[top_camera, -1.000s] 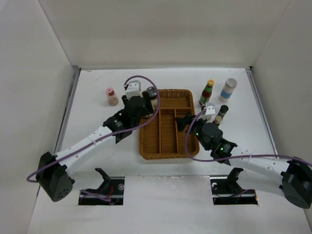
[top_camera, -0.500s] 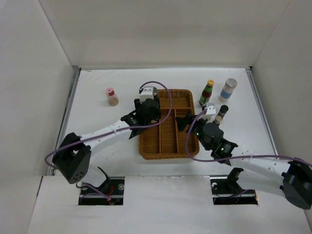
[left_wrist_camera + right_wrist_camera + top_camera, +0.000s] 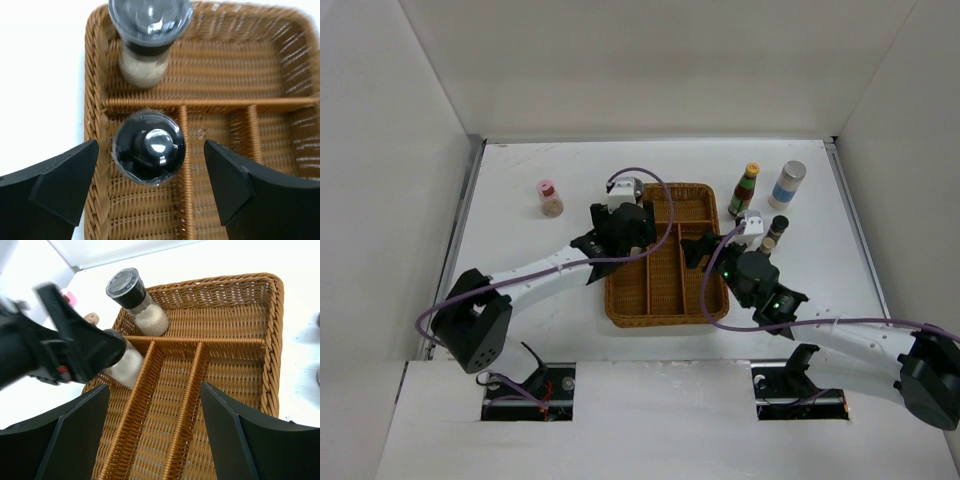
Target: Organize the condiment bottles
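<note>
Next, my left gripper will rise, cross left in the top view over the pink cap [image 3: 545, 187], descend and close, since the pink cap is still outside the tray.
In the left wrist view a black-capped bottle [image 3: 149, 147] stands in the left long compartment of the wicker tray [image 3: 92, 100]. My left gripper [image 3: 151, 156] is open around it, and both fingers are clear of it. A second black-capped bottle [image 3: 147, 35] of white grains stands in the tray's far compartment. My right gripper [image 3: 154, 390] hangs open over the tray's middle compartments with nothing between its fingers. On the table stand a pink-capped bottle [image 3: 550, 198], a yellow-capped bottle [image 3: 745, 190], a blue-labelled white bottle [image 3: 787, 184] and two small dark and tan-capped bottles [image 3: 772, 235].
The tray [image 3: 660, 318] lies in the middle of the table, with both arms reaching over it from the near side. White walls enclose the table at the left, back and right. The right arm's purple cable loops beside the tray's near right corner.
My left arm swung right over the tray with the black-capped bottle, then its jaws opened and left the bottle standing in the left compartment. The right arm barely moved.
</note>
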### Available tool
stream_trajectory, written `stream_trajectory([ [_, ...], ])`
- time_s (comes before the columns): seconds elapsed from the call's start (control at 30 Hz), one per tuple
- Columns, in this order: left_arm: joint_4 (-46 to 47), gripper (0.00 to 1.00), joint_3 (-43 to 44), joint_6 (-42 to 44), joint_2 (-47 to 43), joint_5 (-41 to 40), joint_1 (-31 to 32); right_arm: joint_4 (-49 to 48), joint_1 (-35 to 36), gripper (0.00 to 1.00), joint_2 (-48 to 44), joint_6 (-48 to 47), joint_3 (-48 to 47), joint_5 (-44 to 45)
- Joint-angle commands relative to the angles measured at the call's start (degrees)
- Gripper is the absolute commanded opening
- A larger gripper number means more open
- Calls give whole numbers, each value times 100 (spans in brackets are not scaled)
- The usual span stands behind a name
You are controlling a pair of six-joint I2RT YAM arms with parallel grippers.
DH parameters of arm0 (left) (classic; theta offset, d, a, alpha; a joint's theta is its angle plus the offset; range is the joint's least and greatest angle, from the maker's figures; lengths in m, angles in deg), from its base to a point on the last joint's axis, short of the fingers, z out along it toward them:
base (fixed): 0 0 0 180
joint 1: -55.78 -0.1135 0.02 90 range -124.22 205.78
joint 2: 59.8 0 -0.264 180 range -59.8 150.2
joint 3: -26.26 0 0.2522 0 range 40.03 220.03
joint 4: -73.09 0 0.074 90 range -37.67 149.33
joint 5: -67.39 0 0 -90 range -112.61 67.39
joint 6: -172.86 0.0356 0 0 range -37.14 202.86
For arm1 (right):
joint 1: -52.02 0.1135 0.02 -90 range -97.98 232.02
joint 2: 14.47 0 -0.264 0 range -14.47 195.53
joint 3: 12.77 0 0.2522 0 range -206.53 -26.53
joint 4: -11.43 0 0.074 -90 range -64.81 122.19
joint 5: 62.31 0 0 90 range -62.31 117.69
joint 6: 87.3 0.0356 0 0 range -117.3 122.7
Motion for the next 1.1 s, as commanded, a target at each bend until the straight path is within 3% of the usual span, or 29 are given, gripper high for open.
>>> stream_trajectory([
  [0.0,402,89,84,53,-807,-148,0,-228,-37,80,-45,92,-83,110],
  [0.23,472,88,102,115,-1450,-236,-947,-202,-46,80,-27,74,-109,110],
  [0.53,121,87,1015,-26,130,-60,-2793,-228,-28,80,78,91,-136,92],
  [0.73,-19,84,1762,36,1194,238,-3304,-237,-11,80,131,83,-136,75],
  [0.93,-37,80,1974,36,1670,283,-3585,-237,-11,80,166,91,-153,75],
  [1.07,-37,66,2027,36,1793,388,-3630,-245,-11,80,166,48,-162,119],
])
